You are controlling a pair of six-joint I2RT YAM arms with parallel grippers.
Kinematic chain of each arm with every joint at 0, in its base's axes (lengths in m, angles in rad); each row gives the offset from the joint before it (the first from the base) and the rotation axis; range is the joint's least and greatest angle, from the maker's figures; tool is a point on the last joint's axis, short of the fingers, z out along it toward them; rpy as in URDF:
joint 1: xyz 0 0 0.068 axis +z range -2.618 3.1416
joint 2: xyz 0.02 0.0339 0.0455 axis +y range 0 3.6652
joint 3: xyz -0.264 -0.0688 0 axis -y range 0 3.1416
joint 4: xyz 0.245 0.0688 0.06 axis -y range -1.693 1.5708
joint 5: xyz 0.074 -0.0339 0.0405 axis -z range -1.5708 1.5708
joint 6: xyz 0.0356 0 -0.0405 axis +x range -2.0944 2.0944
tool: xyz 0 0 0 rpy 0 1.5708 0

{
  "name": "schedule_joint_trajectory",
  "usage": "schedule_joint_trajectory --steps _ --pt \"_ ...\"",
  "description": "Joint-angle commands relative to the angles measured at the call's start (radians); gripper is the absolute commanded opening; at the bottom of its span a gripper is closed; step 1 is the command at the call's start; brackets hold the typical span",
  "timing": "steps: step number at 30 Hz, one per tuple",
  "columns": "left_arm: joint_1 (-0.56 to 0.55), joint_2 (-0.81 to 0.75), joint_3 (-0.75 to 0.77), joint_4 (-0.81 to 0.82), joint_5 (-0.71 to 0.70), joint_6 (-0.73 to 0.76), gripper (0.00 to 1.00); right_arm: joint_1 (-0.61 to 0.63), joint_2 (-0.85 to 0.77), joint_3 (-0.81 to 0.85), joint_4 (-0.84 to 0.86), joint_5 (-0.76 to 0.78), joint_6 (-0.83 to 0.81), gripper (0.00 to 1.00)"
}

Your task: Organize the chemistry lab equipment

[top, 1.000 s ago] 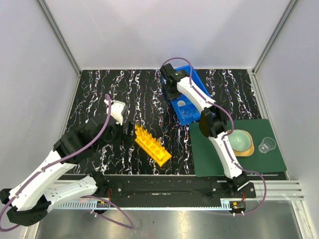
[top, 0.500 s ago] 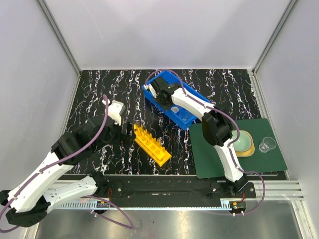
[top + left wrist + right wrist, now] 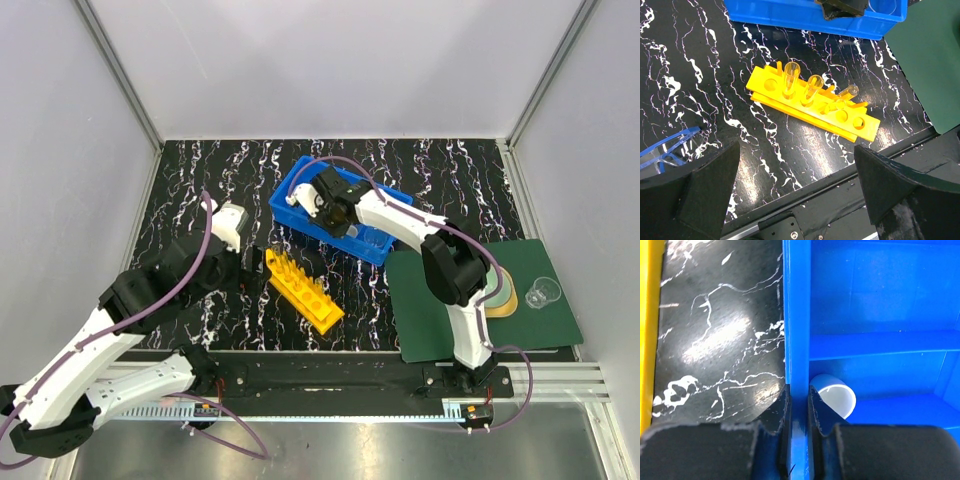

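Note:
My right gripper straightens the blue bin next, since it is crooked. It slides the bin to the left in the top view, onto bare table beyond the yellow rack, then releases it.
The blue divided bin lies at an angle at the back centre of the table. My right gripper is shut on the bin's wall, one finger on each side. A small white round piece lies inside the bin beside the inner finger. The yellow rack lies in front of the bin and holds three clear tubes. My left gripper is open and empty, above the table just left of the rack. A clear beaker stands on the green mat at the right.
The dark green mat covers the front right. A pale green dome on it is mostly hidden behind my right arm. Blue-framed clear glasses lie left of the rack. The table's front rail runs under the left gripper.
My right gripper has dragged the blue bin to the left and turned it from upright to slanted. The left arm has shifted slightly.

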Motion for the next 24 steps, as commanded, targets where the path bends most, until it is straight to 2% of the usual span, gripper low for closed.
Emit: schedule_joint_trajectory --steps 1,13,24 --pt "0.004 -0.014 0.023 0.014 0.0 -0.008 0.99 0.012 -0.086 -0.048 0.026 -0.097 -0.146 0.0" --pt "0.004 -0.018 0.029 0.002 -0.018 -0.002 0.99 0.058 -0.014 0.116 -0.072 -0.133 -0.267 0.0" --pt "0.004 -0.024 0.032 -0.012 -0.031 0.007 0.99 0.094 0.115 0.289 -0.141 -0.111 -0.282 0.0"
